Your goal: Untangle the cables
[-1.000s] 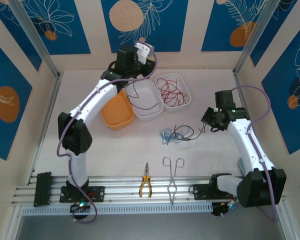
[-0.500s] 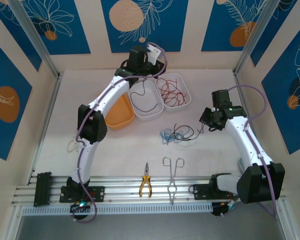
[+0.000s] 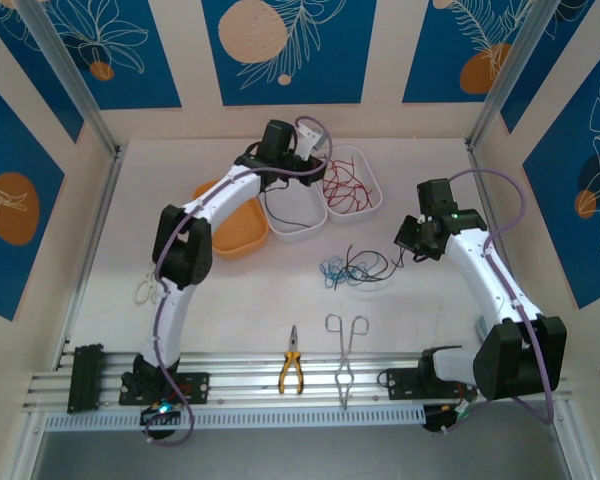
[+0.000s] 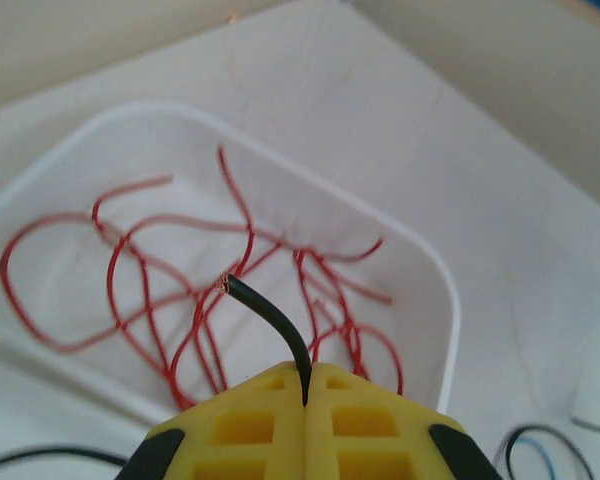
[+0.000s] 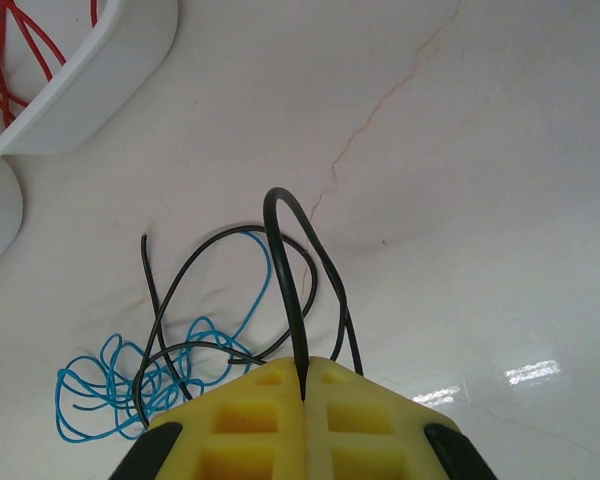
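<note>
I will next move my left gripper back and down to release the black cable in the middle white tray [image 3: 299, 205], which is below it and holds the cable's trailing rest.
A tangle of blue cable [image 3: 334, 271] and black cable [image 3: 365, 265] lies mid-table. My right gripper [image 3: 408, 243] sits at its right end, shut on a loop of black cable [image 5: 285, 260], with the blue cable [image 5: 110, 385] lower left in the wrist view. My left gripper [image 3: 314, 168] hovers at the back over the middle white tray, beside the white tray [image 4: 420, 260] of red cables [image 4: 180, 300], shut on a black cable [image 4: 270, 320] whose bare end sticks out past the pads. The rest of that black cable [image 3: 290, 208] trails into the middle white tray [image 3: 302, 232].
An orange bowl [image 3: 238, 232] stands left of the two white trays. Yellow-handled pliers [image 3: 291, 372] and metal forceps [image 3: 346, 352] lie near the front rail. A small white item [image 3: 145, 292] rests by the left arm. Walls close in at left, right and back.
My left arm has come down towards the middle white tray, carrying the black cable. My right gripper has edged slightly back and left, still holding its cable.
</note>
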